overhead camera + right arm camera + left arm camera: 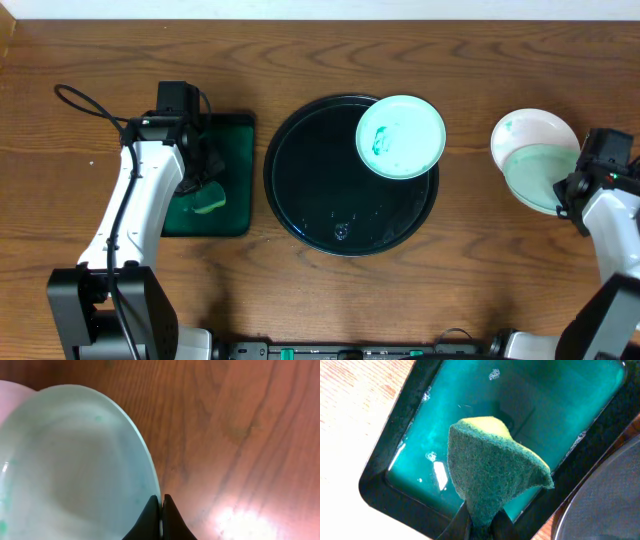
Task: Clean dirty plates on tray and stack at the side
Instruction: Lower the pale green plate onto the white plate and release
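I will next move my right gripper outward and down to let go of the mint plate's rim there, because the mint plate sticks out over the near side of the white plate [530, 128] [12, 398].
The large round black tray [310, 200] sits mid-table. One pale-mint plate [401, 136] with teal-green smears rests on its upper right rim. At the right, a pale-mint plate [540, 175] lies tilted over a white plate [530, 128]. My right gripper [572, 192] is shut on the rim of that mint plate [75, 470], its fingers [161, 502] pinching the edge. My left gripper [200, 185] is shut on a green sponge [490, 465] and holds it above the green tray's liquid.
The small rectangular dark green tray [232, 130] with teal liquid [545, 405] stands left of the black tray, under my left arm. Bare wooden table [240, 435] lies to the right of the held plate.
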Robot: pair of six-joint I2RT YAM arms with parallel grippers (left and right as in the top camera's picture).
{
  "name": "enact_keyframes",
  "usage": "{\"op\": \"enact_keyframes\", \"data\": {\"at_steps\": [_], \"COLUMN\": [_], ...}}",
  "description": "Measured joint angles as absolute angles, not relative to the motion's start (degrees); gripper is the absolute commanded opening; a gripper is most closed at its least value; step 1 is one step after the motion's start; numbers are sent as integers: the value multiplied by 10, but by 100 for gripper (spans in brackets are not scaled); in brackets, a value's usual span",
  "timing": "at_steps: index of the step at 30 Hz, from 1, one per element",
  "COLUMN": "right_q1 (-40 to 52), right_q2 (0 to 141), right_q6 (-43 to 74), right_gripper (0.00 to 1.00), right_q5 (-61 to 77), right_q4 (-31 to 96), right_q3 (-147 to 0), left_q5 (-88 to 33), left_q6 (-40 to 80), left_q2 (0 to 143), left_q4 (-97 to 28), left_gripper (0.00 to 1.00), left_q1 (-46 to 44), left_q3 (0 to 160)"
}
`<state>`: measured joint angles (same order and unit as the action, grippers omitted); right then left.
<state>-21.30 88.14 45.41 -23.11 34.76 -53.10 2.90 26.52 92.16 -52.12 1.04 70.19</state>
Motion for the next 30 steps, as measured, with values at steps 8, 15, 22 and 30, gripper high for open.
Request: {"op": "enact_keyframes", "data": {"at_steps": [8, 15, 22, 30], "right_q1": [-213, -212, -211, -153], "right_q2": [930, 931, 931, 931], "right_q6": [443, 397, 319, 121], "right_gripper": [13, 45, 44, 75], "right_q5": [-166, -131, -61, 199], "right_q4": [262, 214, 202, 242], "right_q3": [-531, -531, -536, -586], "left_q5": [29, 29, 29, 29], "left_q6": [265, 265, 265, 265], "left_q2": [922, 922, 922, 922], "left_q4": [-521, -522, -522, -523], "left_gripper": [7, 7, 7, 7], "left_q1": [10, 10, 10, 10], "left_q3": [702, 702, 702, 702]}}
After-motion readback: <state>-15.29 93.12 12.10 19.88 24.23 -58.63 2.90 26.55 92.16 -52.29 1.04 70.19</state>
